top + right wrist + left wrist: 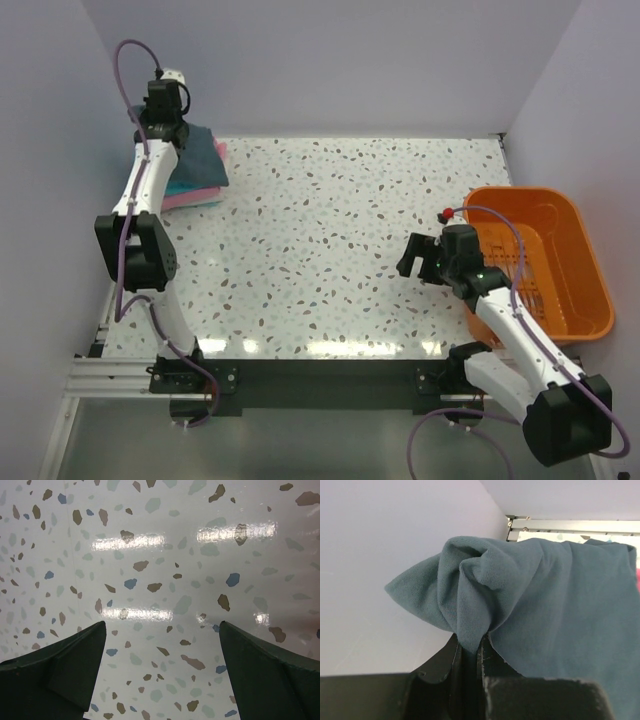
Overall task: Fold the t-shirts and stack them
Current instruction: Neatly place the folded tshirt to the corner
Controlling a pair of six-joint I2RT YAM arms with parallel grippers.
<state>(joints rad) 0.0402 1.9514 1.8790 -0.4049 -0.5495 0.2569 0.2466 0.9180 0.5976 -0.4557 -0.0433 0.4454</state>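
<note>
The robot will next move its left gripper toward the lilac wall beside the stack, then down at the edge of the stack, because the pinched fold of the dark slate t-shirt is held raised.
A stack of folded t-shirts lies at the table's far left corner: the dark slate t-shirt [203,150] on top, a turquoise t-shirt [185,187] under it, a pink t-shirt [197,199] below that, a pale one at the bottom. My left gripper [163,128] hangs over the stack's left edge. In the left wrist view it is shut on a bunched fold of the dark slate t-shirt [530,595], the cloth pinched between the black fingers [487,655]. My right gripper [418,257] hovers open over bare table [160,580] at the right, holding nothing.
An orange plastic bin [590,290] stands at the table's right edge, just behind the right arm. Lilac walls close in the left, back and right sides. The speckled tabletop [330,240] stretches between the stack and the bin.
</note>
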